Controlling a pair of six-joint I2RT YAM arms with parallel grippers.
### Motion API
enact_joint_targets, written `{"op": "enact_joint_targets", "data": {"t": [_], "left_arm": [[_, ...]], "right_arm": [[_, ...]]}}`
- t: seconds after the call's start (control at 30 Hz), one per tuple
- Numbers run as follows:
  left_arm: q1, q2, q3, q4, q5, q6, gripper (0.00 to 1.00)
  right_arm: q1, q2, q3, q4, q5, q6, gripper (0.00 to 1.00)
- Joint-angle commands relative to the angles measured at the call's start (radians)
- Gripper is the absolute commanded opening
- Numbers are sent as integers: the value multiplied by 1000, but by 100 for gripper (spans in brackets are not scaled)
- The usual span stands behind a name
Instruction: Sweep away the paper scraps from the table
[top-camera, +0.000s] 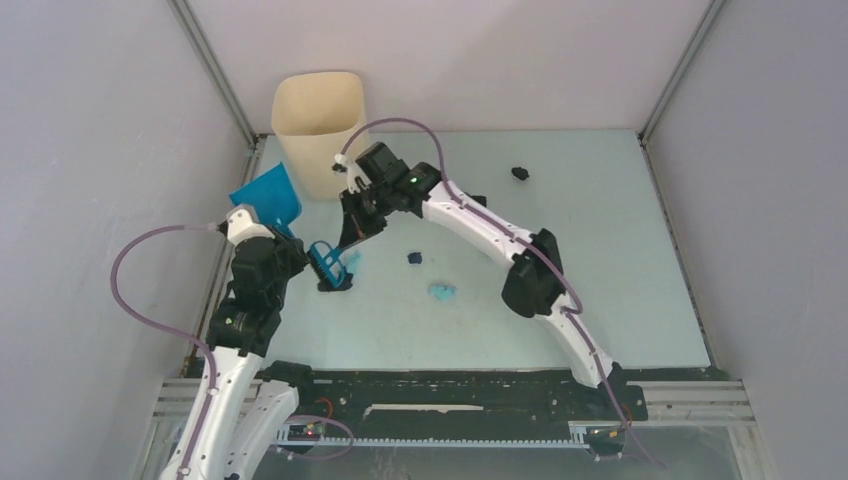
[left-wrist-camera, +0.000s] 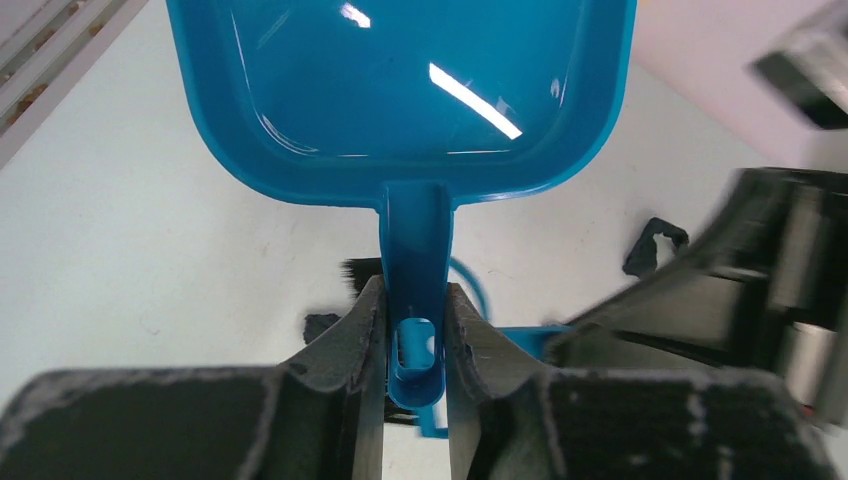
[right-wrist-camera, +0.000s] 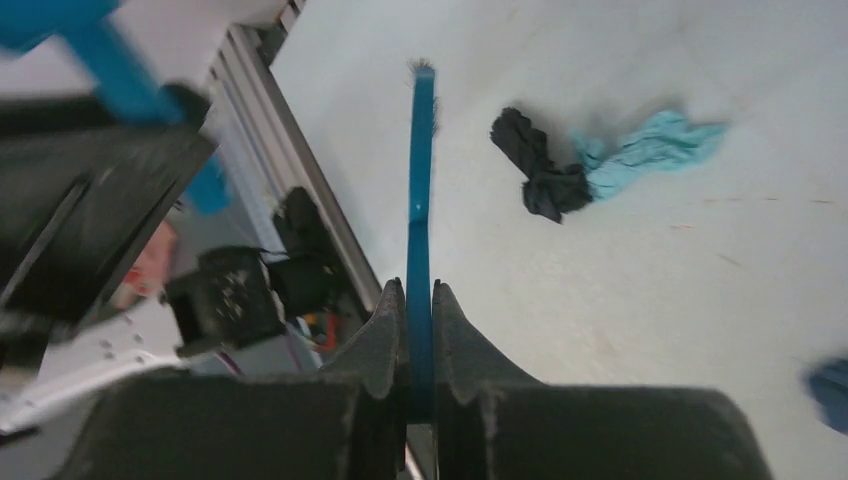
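Observation:
I should next lower my left gripper back toward the table's clear near edge and let go of the dustpan (top-camera: 266, 198). That edge is below the gripper and to its right in the top view.
My left gripper (top-camera: 281, 231) is shut on the handle (left-wrist-camera: 416, 300) of the blue dustpan (top-camera: 266, 198), holding the pan tilted up at the table's left edge; the pan (left-wrist-camera: 400, 90) looks empty. My right gripper (top-camera: 346, 238) is shut on the blue hand brush (top-camera: 332, 263), seen edge-on in the right wrist view (right-wrist-camera: 420, 190), bristles down by the dustpan. Paper scraps lie on the table (top-camera: 600, 260): dark blue (top-camera: 415, 258), light blue (top-camera: 442, 291), black at the far right (top-camera: 519, 172). A black scrap (right-wrist-camera: 535, 170) and a light blue one (right-wrist-camera: 650, 145) lie beside the brush.
A beige bin (top-camera: 318, 120) stands at the back left, just behind the dustpan and the right gripper. Metal frame rails (top-camera: 215, 270) run along the table's left edge. Grey walls enclose the table on three sides.

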Motion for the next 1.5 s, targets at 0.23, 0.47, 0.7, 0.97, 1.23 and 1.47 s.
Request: {"op": "enact_joint_targets", "data": {"t": [0.23, 0.47, 0.7, 0.97, 1.23, 1.47], "left_arm": [[9, 63, 51, -12, -5, 14, 0], [9, 81, 52, -9, 9, 12, 0], [14, 89, 49, -3, 18, 11, 0], [28, 72, 44, 7, 29, 10, 0], [31, 56, 33, 21, 43, 7, 0], [30, 40, 28, 30, 58, 3, 0]], "right_arm": [[-30, 179, 37, 228, -124, 504, 0], [-58, 176, 20, 207, 50, 485, 0], [-81, 140, -81, 178, 93, 487, 0], [-116, -50, -366, 169, 111, 427, 0], [-217, -342, -781, 155, 193, 283, 0], [-377, -616, -1073, 144, 242, 138, 0]]}}
